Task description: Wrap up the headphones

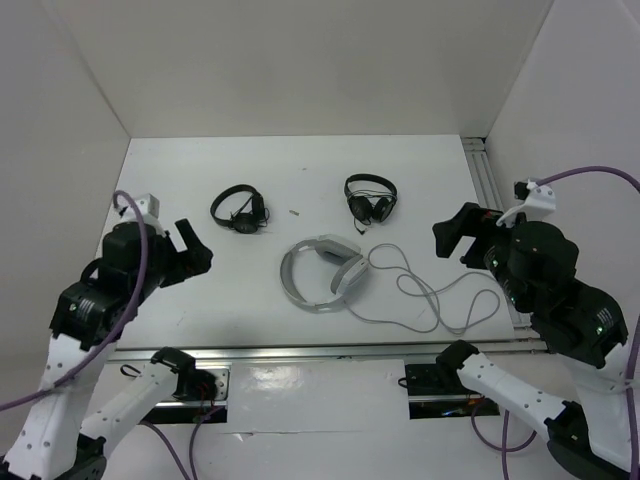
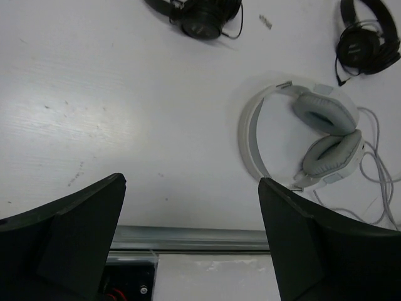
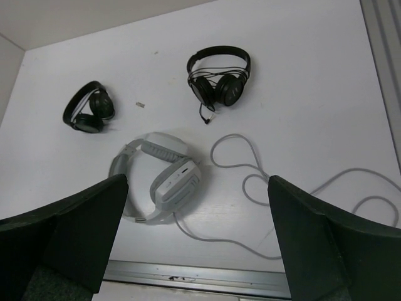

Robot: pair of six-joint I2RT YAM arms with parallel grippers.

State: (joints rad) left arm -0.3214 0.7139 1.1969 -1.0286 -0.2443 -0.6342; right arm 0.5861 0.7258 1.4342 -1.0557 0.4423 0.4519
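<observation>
My left gripper goes to the right in the top view and down onto the headband's bend (image 1: 287, 281) next, clear of the cable (image 1: 430, 300), since the bend faces the gripper.
The white and light-grey headphones (image 1: 322, 273) lie flat on the table near its front middle, earcups folded together. They also show in the left wrist view (image 2: 307, 141) and the right wrist view (image 3: 160, 175). Their long grey cable (image 1: 430, 300) trails loose in loops to the right, also seen in the right wrist view (image 3: 250, 188). My left gripper (image 1: 190, 250) is open and empty, raised left of the headphones. My right gripper (image 1: 455, 237) is open and empty, raised above the cable's right side.
Two small black headphones lie farther back: one at left (image 1: 240, 208), one at centre right (image 1: 370, 197). A tiny scrap (image 1: 294, 212) lies between them. A metal rail (image 1: 330, 350) runs along the table's front edge and another (image 1: 485, 175) along the right. White walls enclose the table.
</observation>
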